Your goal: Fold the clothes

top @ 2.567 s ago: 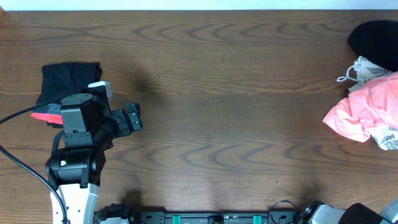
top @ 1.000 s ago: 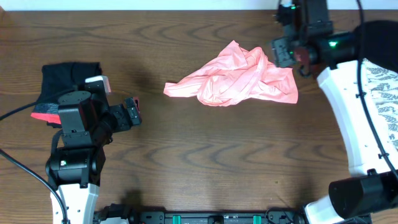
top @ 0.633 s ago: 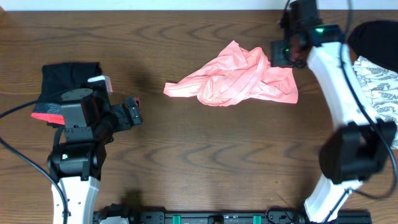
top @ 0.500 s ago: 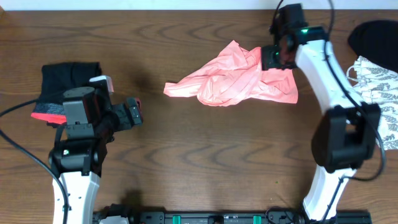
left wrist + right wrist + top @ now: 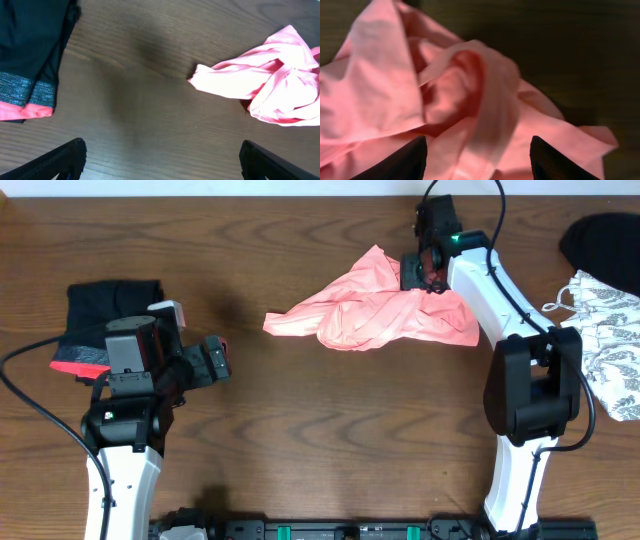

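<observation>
My right gripper should move down next onto the raised fold of pink cloth just below it and close there, because the fold of pink cloth runs between the open fingers.
The salmon-pink garment (image 5: pixel 370 308) lies crumpled at the table's middle back. My right gripper (image 5: pixel 413 273) hangs over its upper right part. In the right wrist view it (image 5: pixel 480 161) is open, with a ridge of pink cloth (image 5: pixel 470 95) below and between its fingers. My left gripper (image 5: pixel 218 363) stands open over bare wood at the left (image 5: pixel 162 161); the pink garment (image 5: pixel 270 80) lies ahead of it to the right. A black garment with a red-grey band (image 5: pixel 100 320) lies folded at the far left (image 5: pixel 25 55).
A white garment with grey print (image 5: pixel 605 340) and a plain black one (image 5: pixel 600 240) lie at the right edge. The right arm (image 5: pixel 500 290) reaches across the back right of the wooden table (image 5: pixel 330 440).
The right gripper has come down from well above to low over the upper folds of the pink garment, which has moved from the right edge to the middle back. The left arm has barely shifted.
</observation>
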`<state>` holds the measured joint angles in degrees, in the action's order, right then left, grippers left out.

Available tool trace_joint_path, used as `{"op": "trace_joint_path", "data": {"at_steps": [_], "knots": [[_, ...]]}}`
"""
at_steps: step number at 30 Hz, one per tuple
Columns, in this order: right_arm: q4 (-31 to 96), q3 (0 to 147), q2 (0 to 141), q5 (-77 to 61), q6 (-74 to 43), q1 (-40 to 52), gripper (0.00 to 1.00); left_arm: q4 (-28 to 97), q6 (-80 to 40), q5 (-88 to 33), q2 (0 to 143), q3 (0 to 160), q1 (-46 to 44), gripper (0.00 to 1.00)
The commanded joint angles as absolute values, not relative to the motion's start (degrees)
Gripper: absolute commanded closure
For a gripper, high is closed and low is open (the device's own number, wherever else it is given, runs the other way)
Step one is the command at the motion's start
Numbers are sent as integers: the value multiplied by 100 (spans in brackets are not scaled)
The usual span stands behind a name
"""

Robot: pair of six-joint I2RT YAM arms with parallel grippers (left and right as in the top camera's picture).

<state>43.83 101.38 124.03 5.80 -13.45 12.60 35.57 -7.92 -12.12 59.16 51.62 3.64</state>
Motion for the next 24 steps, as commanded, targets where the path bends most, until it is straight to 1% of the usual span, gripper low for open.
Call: {"op": "trace_joint_path", "data": {"at_steps": [1,7,9,10,11,12,14,19,24], "knots": [[4351,10119,12578,902,-1629,1271,37,3553,-849,-1291,5946,5299,344,2],[4305,10119,12783,904,-1682,1273,38,3553,-849,-1291,5946,5299,344,2],[4281,10119,12835,908,-1730,1271,43,3555,-849,-1288,5946,5299,344,2],[4265,10119,12857,952,-1778,1271,48,3555,-849,-1288,5946,5299,344,2],[4257,10119,12857,1013,-1855,1271,58,3555,-847,-1288,5946,5299,344,2],[4235,10119,12857,1081,-1935,1271,70,3555,-847,-1288,5946,5299,344,2],[4156,10119,12855,1116,-1994,1271,99,3553,-847,-1288,5946,5299,344,2],[4185,10130,12608,1232,-1793,1264,99,3553,-847,-1291,5946,5299,344,2],[4226,10383,11616,1503,-1260,1063,99,3551,-847,-1288,5946,5299,344,2]]}}
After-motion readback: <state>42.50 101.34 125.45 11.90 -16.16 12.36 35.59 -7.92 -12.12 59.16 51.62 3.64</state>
